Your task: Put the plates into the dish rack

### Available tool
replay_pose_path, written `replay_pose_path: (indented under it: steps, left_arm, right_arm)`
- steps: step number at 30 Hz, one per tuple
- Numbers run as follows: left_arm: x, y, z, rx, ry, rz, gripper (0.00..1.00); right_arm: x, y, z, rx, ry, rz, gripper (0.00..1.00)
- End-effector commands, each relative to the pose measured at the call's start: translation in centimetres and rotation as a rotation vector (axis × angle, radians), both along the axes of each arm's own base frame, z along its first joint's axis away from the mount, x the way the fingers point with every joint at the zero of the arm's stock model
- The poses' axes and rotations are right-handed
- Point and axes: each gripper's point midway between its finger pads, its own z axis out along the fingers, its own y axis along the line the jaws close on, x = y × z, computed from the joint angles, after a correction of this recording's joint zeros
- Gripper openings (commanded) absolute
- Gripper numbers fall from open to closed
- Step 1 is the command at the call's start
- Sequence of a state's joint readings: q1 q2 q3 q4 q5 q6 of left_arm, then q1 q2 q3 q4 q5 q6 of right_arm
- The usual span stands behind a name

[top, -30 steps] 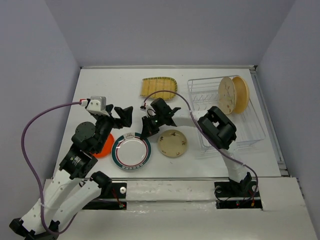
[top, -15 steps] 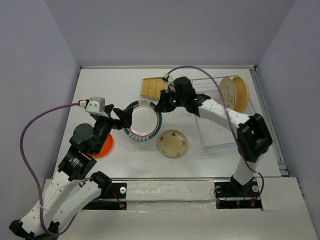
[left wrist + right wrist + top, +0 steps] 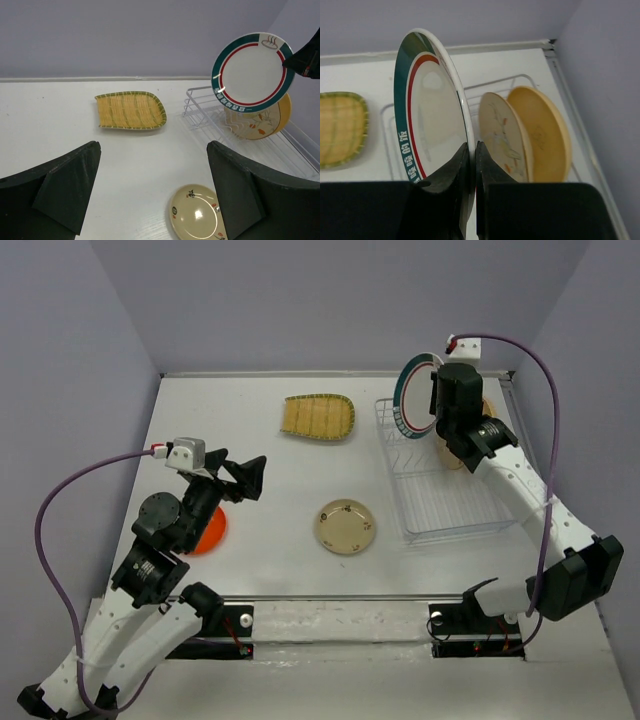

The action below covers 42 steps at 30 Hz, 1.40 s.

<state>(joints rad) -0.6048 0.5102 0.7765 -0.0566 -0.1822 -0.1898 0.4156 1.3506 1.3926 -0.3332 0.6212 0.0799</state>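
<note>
My right gripper should next lower the teal-red-rimmed plate on edge into the slot (image 3: 428, 452) beside the cream floral plate and let go of it, because that slot is empty below.
My right gripper (image 3: 437, 405) is shut on the rim of the white plate with a teal-red rim (image 3: 410, 392). It holds the plate on edge above the far end of the dish rack (image 3: 452, 516). In the right wrist view its fingers (image 3: 471, 150) pinch the plate (image 3: 432, 115) beside the cream floral plate (image 3: 502, 132) and the tan plate (image 3: 545, 130), which both stand in the rack (image 3: 496, 82). My left gripper (image 3: 240, 475) is open and empty above the table, its jaws wide apart (image 3: 152, 146). The small orange plate (image 3: 210, 530) lies partly under the left arm.
The small beige patterned plate (image 3: 346, 526) lies on the table in front of the rack's left side. The ribbed yellow-green oblong plate (image 3: 318, 417) lies at the back centre. Walls close the table at the back and on both sides.
The teal-red plate has gone from flat on the table up and right to above the rack, in my right gripper. The left gripper has stayed almost in place.
</note>
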Motion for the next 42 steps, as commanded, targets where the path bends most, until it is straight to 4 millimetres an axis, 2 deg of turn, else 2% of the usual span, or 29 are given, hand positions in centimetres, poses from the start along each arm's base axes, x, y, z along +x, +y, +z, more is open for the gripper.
replay_pose_path:
  steps: [1,8,13,18,23,27,40,42]
  left_arm:
    - [0.0,0.0,1.1,-0.025,-0.042,-0.005,0.99]
    - [-0.2,-0.2,1.1,-0.028,-0.043,-0.016,0.99]
    - [-0.1,-0.2,1.1,-0.026,-0.042,-0.013,0.99]
    - [-0.2,-0.3,1.1,-0.028,-0.043,-0.021,0.99]
    - [-0.2,-0.3,1.1,-0.029,-0.043,-0.021,0.99]
    - [-0.2,-0.3,1.0,-0.026,-0.041,-0.021,0.99]
    - [0.0,-0.2,0.9,-0.02,-0.037,-0.013,0.99]
    - [0.0,-0.3,0.9,-0.022,-0.037,-0.017,0.99]
  right_arm:
    - [-0.5,-5.1,2.6,-0.197,0.001,-0.236,0.07]
    - [0.1,-6.4,0.4,-0.326,0.092,-0.303,0.07]
    - [0.5,-6.8,0.8,-0.364,0.105,-0.312,0.07]
    - [1.1,-6.9,-0.1,-0.452,0.162,-0.297,0.07]
    - [1.6,-6.4,-1.1,-0.509,0.204,-0.232,0.07]
    - [2.2,-5.5,-2.9,-0.528,0.239,-0.157,0.07]
    - [2.8,-3.9,-7.2,-0.597,0.34,-0.056,0.07]
    - [2.7,-4.1,-7.6,-0.617,0.356,-0.061,0.07]
